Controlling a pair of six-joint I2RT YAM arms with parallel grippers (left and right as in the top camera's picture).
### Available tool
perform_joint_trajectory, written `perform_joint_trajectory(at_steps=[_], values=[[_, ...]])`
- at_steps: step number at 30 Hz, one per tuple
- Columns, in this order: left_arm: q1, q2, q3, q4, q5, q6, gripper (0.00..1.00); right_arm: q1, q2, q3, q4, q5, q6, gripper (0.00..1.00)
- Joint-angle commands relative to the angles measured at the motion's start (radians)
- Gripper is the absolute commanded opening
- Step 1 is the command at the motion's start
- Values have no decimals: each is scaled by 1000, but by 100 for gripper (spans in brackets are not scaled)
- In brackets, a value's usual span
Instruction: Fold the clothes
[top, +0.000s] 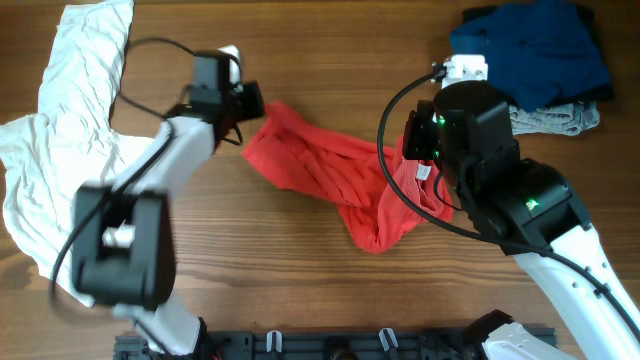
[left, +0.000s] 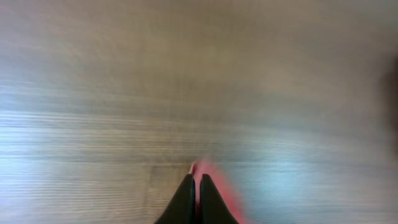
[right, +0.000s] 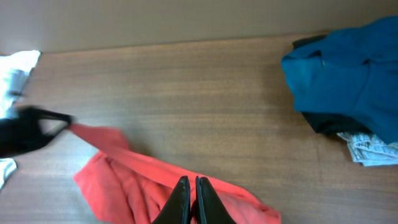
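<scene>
The red T-shirt (top: 320, 165) lies bunched, so my left gripper lifts up and away from my right gripper next, then will release while still high above the near tabletop.
The red T-shirt (top: 320, 165) lies bunched and pulled out slantwise across the middle of the table. My left gripper (top: 250, 108) is shut on its upper-left corner. In the blurred left wrist view, red cloth (left: 219, 185) shows between and beside the closed left gripper (left: 198, 179). My right gripper (top: 418, 165) is shut on the shirt's right part. The right wrist view shows this gripper (right: 193, 183) shut on the red shirt (right: 124, 180), and the left gripper's fingers (right: 53, 118) holding the far corner.
A large white shirt (top: 60, 130) (right: 15, 68) is spread at the table's left side, under the left arm. A dark blue pile (top: 530, 50) (right: 348, 68) with a grey piece (top: 555, 120) (right: 370, 149) sits at the back right.
</scene>
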Motion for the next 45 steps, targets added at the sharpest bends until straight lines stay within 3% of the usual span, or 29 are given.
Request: perform_joint_trajectory(at_steps=[1,5,12,22,31,34,38,45], values=[[74,-311,6,-51,-37,-25,4,-26,-9,13,28,23,8,4],[142,-530,6,-106,-37,-25,4,-39,-27,40,51,-4,-92,4],[256,-893,6,-153,-49,-55,4,-67,-84,263,-140,2,-140,4],[281,-1101,7,-221,-217,-55,4,-240,-259,343,-340,1,-37,4],[280,-1084,31,-274,-217,-99,4,-253,-219,338,-390,-15,-40,4],[280,-1035,31,-298,-146,-100,4,-253,-142,338,-393,-36,-42,4],[280,-902,31,-275,-136,-104,4,-253,12,339,-272,-45,-93,4],[270,-620,31,-344,178,-90,4,-264,187,339,-213,-72,-86,4]])
